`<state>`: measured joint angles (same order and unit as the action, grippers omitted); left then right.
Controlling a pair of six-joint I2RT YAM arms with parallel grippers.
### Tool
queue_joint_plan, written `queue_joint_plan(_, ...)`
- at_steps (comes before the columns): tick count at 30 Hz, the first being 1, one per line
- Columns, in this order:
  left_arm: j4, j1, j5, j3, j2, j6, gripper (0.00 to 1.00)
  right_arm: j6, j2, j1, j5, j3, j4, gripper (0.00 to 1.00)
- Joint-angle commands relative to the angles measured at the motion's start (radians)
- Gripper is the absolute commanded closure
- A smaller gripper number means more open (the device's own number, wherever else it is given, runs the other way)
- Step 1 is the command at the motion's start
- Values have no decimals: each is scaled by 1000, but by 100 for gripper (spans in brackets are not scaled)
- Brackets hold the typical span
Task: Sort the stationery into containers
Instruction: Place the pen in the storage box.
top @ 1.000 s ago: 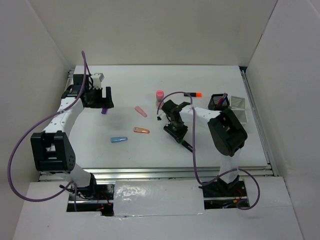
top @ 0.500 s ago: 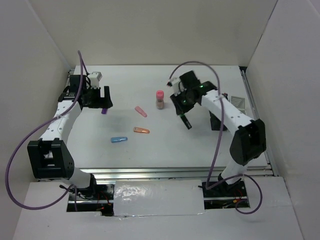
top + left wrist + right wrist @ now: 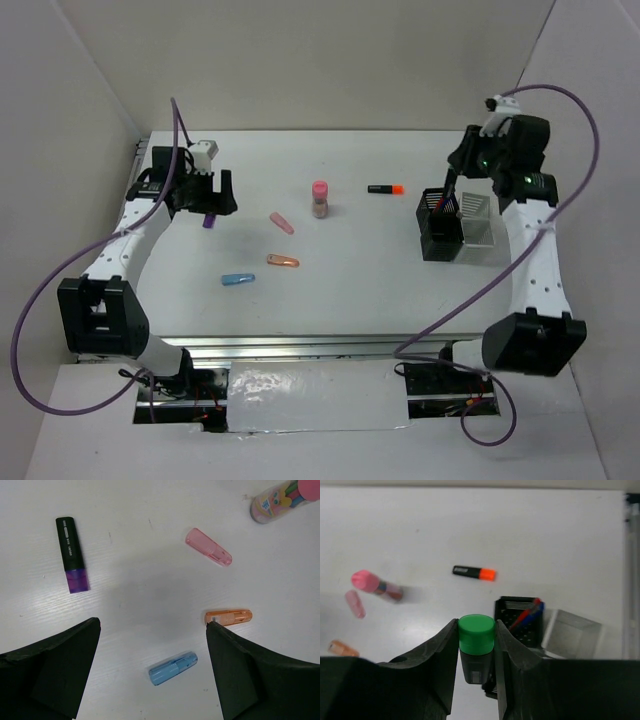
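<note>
The white tray [image 3: 570,632] beside the mesh cup is empty, so the robot's right gripper should next move over the tray, lower the highlighter into it and release the highlighter there.
My right gripper [image 3: 476,636] is shut on a green-capped black highlighter [image 3: 476,630], held high beside the black mesh cup [image 3: 520,622]. The cup holds a red and a blue pen [image 3: 529,612]. The white tray [image 3: 570,632] stands against the cup's right side. In the top view the right gripper [image 3: 456,178] hangs over the cup [image 3: 440,228]. My left gripper [image 3: 152,625] is open above the table, over a blue cap [image 3: 173,668]. Around it lie an orange cap [image 3: 228,616], a pink cap [image 3: 208,546] and a purple-and-black highlighter [image 3: 71,555].
An orange-and-black highlighter [image 3: 385,188] lies at the back, left of the cup. A pink-capped stubby cylinder [image 3: 320,198] stands mid-table. White walls close in the table on three sides, and the right wall is near the tray [image 3: 476,220].
My right arm has swung from mid-table to the back right, carrying the green highlighter up over the cup. The left arm has shifted slightly and stayed open.
</note>
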<state>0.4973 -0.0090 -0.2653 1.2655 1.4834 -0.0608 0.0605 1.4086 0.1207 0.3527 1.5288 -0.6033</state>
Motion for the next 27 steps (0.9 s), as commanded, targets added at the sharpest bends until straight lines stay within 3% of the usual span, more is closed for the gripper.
queue_joint_plan(1,-36,-28,-9,34,14,-20,1,-103,-132,77,-59,-123,317,100)
queue_joint_plan(6,-48,-39,12,34,18,-16,1,-142,-142,108,-262,-237,468,100)
queue_joint_plan(14,-51,-29,35,41,48,-7,1,-218,2,163,-455,-210,563,100)
queue_joint_plan(27,-72,4,26,20,77,-19,1,-249,121,163,-532,-225,571,100)
